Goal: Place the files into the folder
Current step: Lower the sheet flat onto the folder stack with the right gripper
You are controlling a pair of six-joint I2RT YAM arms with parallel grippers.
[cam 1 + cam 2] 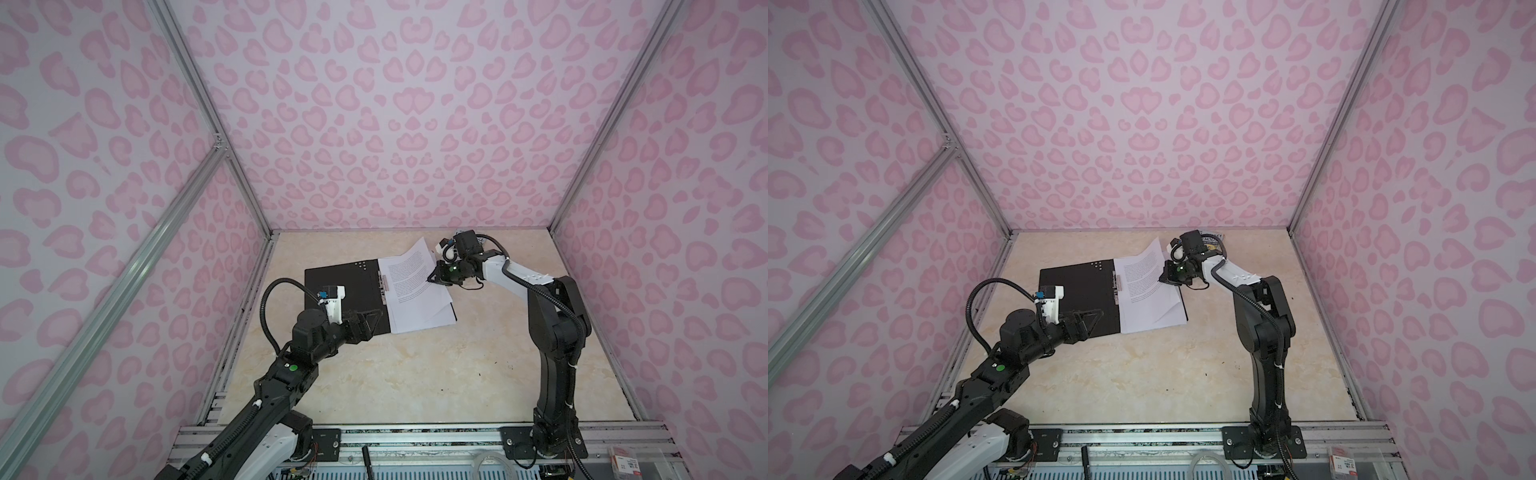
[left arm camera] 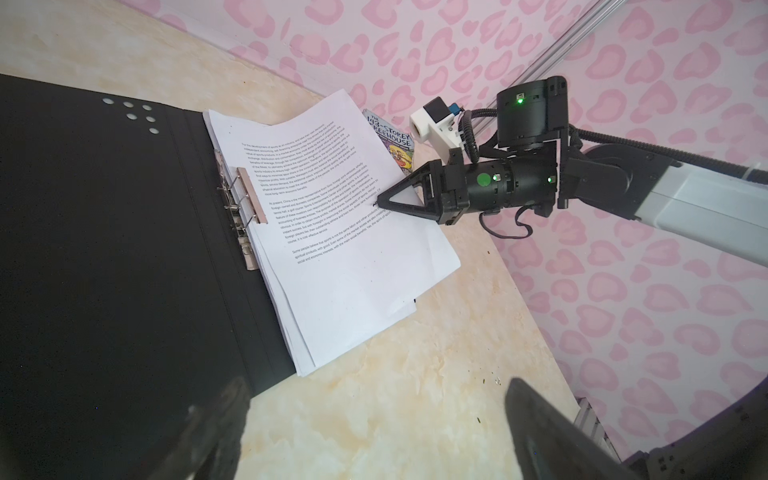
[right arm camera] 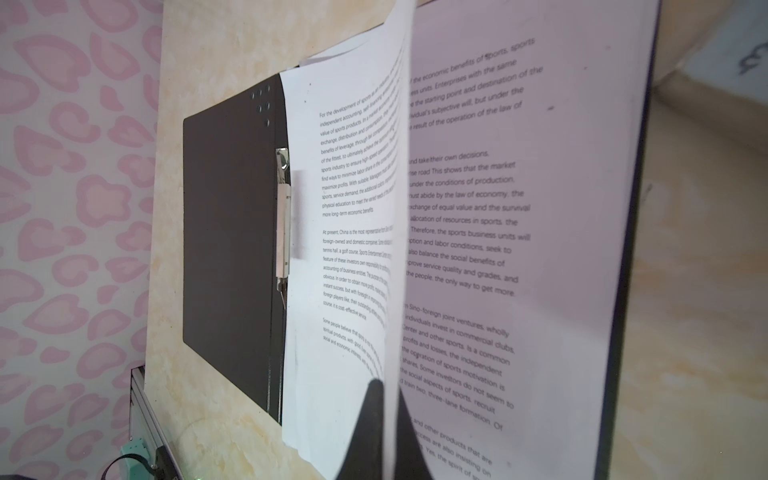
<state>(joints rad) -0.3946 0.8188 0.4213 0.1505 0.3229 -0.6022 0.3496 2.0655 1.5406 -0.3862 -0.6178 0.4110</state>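
Observation:
My right gripper will next move gently down and toward the folder's spine clip [image 3: 283, 224] to let go of the top sheet's edge, because the printed sheet [image 3: 464, 344] under it is below my fingers.
The folder [image 1: 340, 282] [image 1: 1075, 286] lies open on the table with its black inside up and a metal spine clip [image 2: 245, 199] [image 3: 283, 224] at the fold. The files [image 1: 415, 299] [image 1: 1146, 299] [image 2: 345, 282], white printed sheets, are stacked unevenly on its right half. My right gripper [image 1: 430, 279] [image 1: 1160, 279] [image 2: 378, 204] [image 3: 388, 386] is shut on the right edge of the top sheet [image 3: 340, 174], which is lifted and curled so the printed sheet under it shows. My left gripper [image 1: 376, 318] [image 1: 1094, 318] [image 2: 374, 382] hangs open and empty over the folder's near edge.
An illustrated paperback book [image 2: 392, 141] [image 1: 1210, 241] lies by the back wall behind my right wrist. Pink patterned walls close in three sides. An aluminium rail [image 1: 415, 432] with the arm bases runs along the front. Bare marble table [image 1: 415, 374] lies in front of the folder.

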